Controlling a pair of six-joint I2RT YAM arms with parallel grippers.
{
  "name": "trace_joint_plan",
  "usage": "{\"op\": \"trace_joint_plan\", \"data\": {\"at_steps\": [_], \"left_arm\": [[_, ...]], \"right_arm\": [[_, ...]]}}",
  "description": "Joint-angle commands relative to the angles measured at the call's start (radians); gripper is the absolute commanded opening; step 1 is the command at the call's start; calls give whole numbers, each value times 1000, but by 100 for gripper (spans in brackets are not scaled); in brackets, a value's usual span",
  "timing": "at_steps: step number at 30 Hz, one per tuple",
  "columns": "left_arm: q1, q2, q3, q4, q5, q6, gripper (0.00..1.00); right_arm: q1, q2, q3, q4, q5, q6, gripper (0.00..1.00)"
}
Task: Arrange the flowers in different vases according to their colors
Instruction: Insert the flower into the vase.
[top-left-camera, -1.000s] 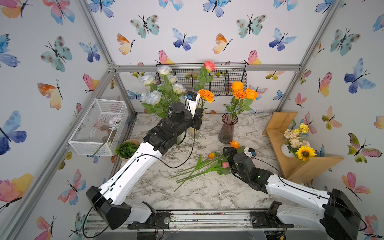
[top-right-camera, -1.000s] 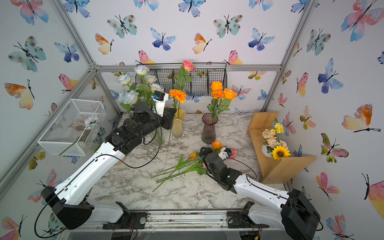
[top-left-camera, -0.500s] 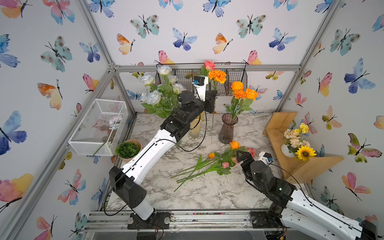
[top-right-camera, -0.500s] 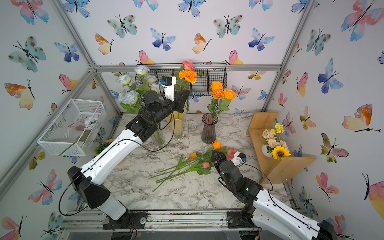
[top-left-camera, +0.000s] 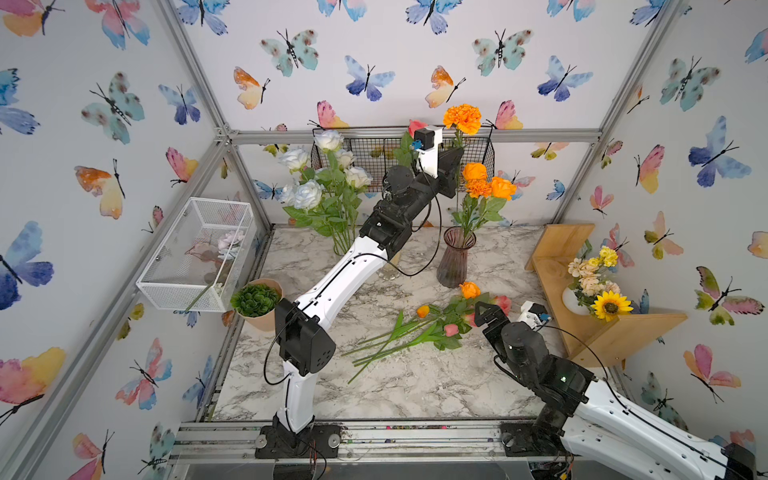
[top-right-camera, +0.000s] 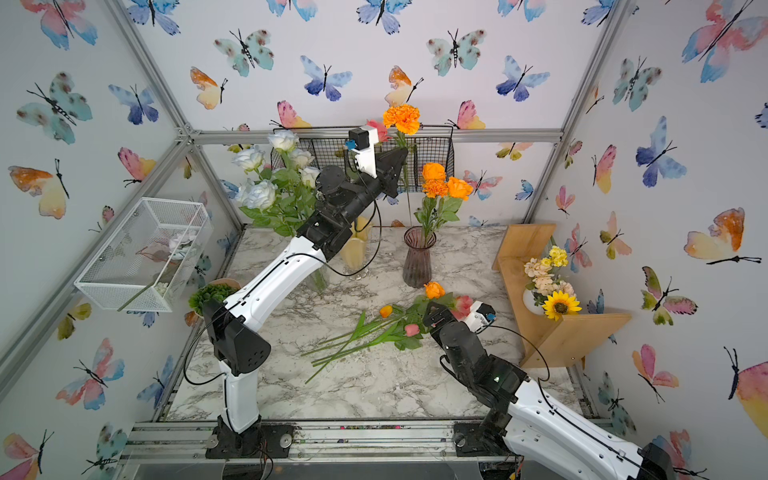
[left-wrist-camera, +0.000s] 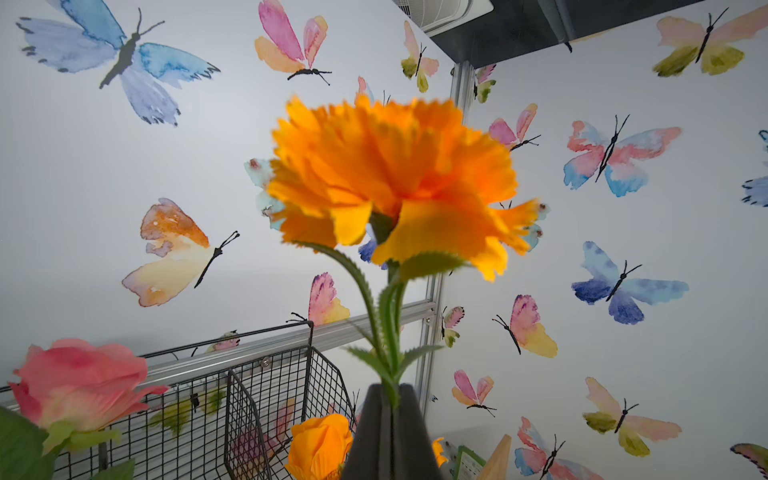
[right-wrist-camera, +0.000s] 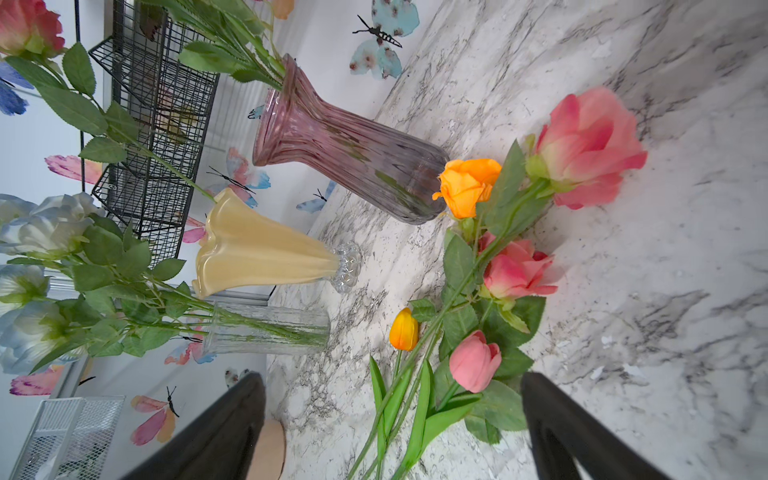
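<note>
My left gripper should next bring the marigold's stem down into the opening of the purple vase and release it, since the vase is filled with matching orange flowers and its opening lies below.
My left gripper (left-wrist-camera: 390, 395) is shut on the stem of an orange marigold (top-left-camera: 462, 118), held high by the back wall, above the purple vase (top-left-camera: 455, 259) that holds orange flowers (top-left-camera: 482, 183). The yellow vase (top-right-camera: 357, 247) carries a pink rose (left-wrist-camera: 79, 382). White roses (top-left-camera: 316, 178) stand in the clear glass cylinder (right-wrist-camera: 266, 328). Loose on the marble lie two pink roses (right-wrist-camera: 590, 145), an orange rose (right-wrist-camera: 469, 185), an orange tulip (right-wrist-camera: 404, 330) and a pink tulip bud (right-wrist-camera: 476, 361). My right gripper (right-wrist-camera: 395, 436) hangs open by their blossoms, holding nothing.
A black wire basket (top-left-camera: 374, 153) hangs on the back wall beside the raised marigold. A white wire basket (top-left-camera: 199, 253) juts from the left wall above a succulent in a tan pot (top-left-camera: 255, 301). A wooden shelf (top-left-camera: 602, 332) with a sunflower bouquet (top-left-camera: 598, 291) stands at the right.
My left arm has lifted the marigold up and rightward from beside the yellow vase to above the purple vase. The right arm has drawn back from the pile, still open.
</note>
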Motion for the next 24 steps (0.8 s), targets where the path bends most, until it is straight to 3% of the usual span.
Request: {"op": "trace_joint_plan", "data": {"at_steps": [1, 11, 18, 22, 24], "left_arm": [[8, 38, 48, 54, 34, 31, 0], [45, 152, 93, 110, 62, 24, 0], [20, 101, -112, 150, 68, 33, 2], [-10, 66, -189, 144, 53, 48, 24], [-23, 59, -197, 118, 37, 49, 44]], "right_arm": [[1, 7, 8, 15, 36, -34, 98], [1, 2, -10, 16, 32, -48, 98], [1, -33, -19, -2, 57, -60, 98], [1, -39, 5, -50, 73, -65, 98], [1, -45, 21, -78, 103, -65, 98]]}}
